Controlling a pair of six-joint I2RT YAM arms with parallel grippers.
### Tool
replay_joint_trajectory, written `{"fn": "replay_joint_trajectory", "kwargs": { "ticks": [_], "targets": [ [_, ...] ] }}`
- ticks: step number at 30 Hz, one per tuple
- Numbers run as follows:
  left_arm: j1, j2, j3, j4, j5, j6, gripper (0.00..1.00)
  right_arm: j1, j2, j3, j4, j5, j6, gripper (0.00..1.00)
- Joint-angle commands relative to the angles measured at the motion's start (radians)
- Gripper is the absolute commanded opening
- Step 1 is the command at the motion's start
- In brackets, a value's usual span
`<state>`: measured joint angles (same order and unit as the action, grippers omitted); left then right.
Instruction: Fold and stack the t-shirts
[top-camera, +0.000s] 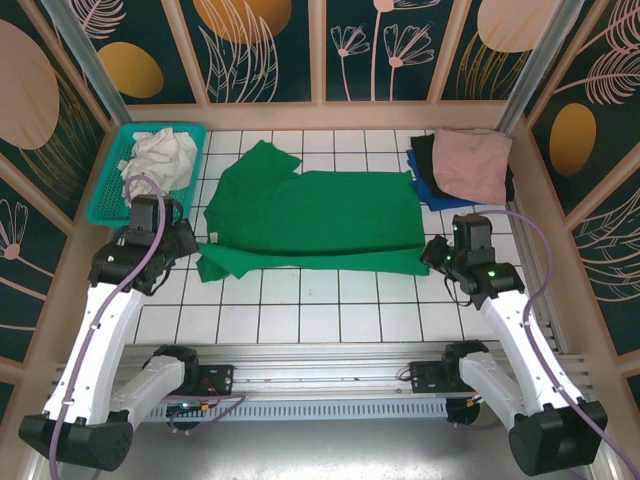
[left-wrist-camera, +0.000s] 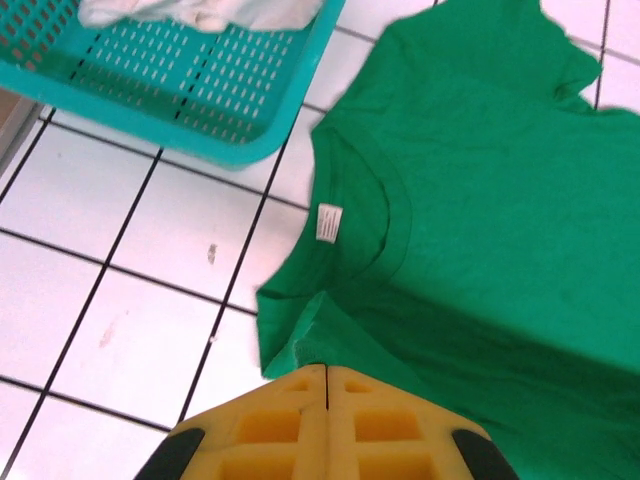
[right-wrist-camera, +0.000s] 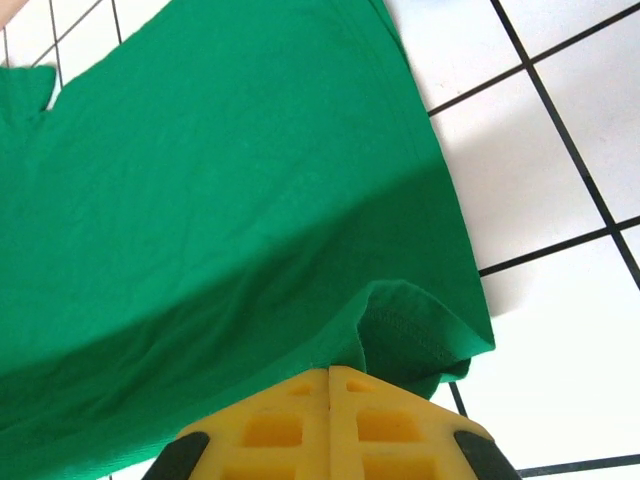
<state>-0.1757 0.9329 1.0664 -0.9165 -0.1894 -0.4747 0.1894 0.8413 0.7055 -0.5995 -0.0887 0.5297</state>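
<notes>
My left gripper will move outward and down to the labelled collar (top-camera: 214, 231) and release, because the pinched corner hangs lifted while the shirt lies flat beyond it.
A bright green t-shirt (top-camera: 310, 215) lies spread across the middle of the tiled table, its collar and white label (left-wrist-camera: 327, 222) toward the left. My left gripper (top-camera: 190, 245) is shut on the shirt's near left corner, where the yellow jaws (left-wrist-camera: 327, 375) meet with green cloth pinched at their tip. At the near right corner my right gripper (top-camera: 435, 252) is shut on the hem, a fold of cloth (right-wrist-camera: 420, 330) bunching just above its closed jaws (right-wrist-camera: 329, 375). At the back right sits a stack: a folded dusty pink shirt (top-camera: 472, 160) on a black one (top-camera: 422, 150) and a blue one (top-camera: 428, 192).
A teal mesh basket (top-camera: 110, 190) holding white cloth (top-camera: 160, 155) stands at the back left, close to my left gripper. Patterned walls enclose the table on three sides. Bare white tiles (top-camera: 320, 310) lie between the shirt and the arm bases.
</notes>
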Motion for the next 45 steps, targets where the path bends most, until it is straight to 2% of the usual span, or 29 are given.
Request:
{"fn": "replay_joint_trajectory", "kwargs": {
  "ticks": [1,7,15,28,32,33,35,37,41,45],
  "targets": [
    [0.006,0.076,-0.069,0.040,0.033,0.014,0.00,0.004,0.065,-0.021,0.050,0.000,-0.010,0.00],
    [0.007,0.295,-0.047,0.209,0.015,0.053,0.00,-0.001,0.285,0.013,0.222,0.056,-0.049,0.00],
    [0.007,0.584,0.133,0.253,-0.043,0.077,0.00,-0.011,0.582,0.097,0.338,0.080,-0.083,0.00],
    [0.007,0.838,0.269,0.232,-0.081,0.078,0.00,-0.029,0.687,0.141,0.368,0.085,-0.111,0.00],
    [0.007,0.887,0.316,0.236,-0.055,0.082,0.07,-0.031,0.733,0.171,0.343,0.095,-0.114,0.00],
    [0.005,0.901,0.331,0.238,-0.046,0.084,0.15,-0.031,0.743,0.179,0.328,0.099,-0.110,0.07],
    [0.005,0.926,0.364,0.232,-0.041,0.088,0.36,-0.029,0.738,0.184,0.312,0.126,-0.103,0.25],
    [0.006,0.942,0.404,0.209,-0.053,0.090,0.47,-0.022,0.698,0.187,0.293,0.148,-0.099,0.32],
    [-0.001,0.892,0.399,0.202,-0.039,0.079,0.49,0.018,0.577,0.188,0.242,0.217,-0.084,0.36],
    [-0.080,0.787,0.277,0.247,0.006,0.042,0.50,0.113,0.471,0.088,0.347,0.080,-0.054,0.39]
  ]
}}
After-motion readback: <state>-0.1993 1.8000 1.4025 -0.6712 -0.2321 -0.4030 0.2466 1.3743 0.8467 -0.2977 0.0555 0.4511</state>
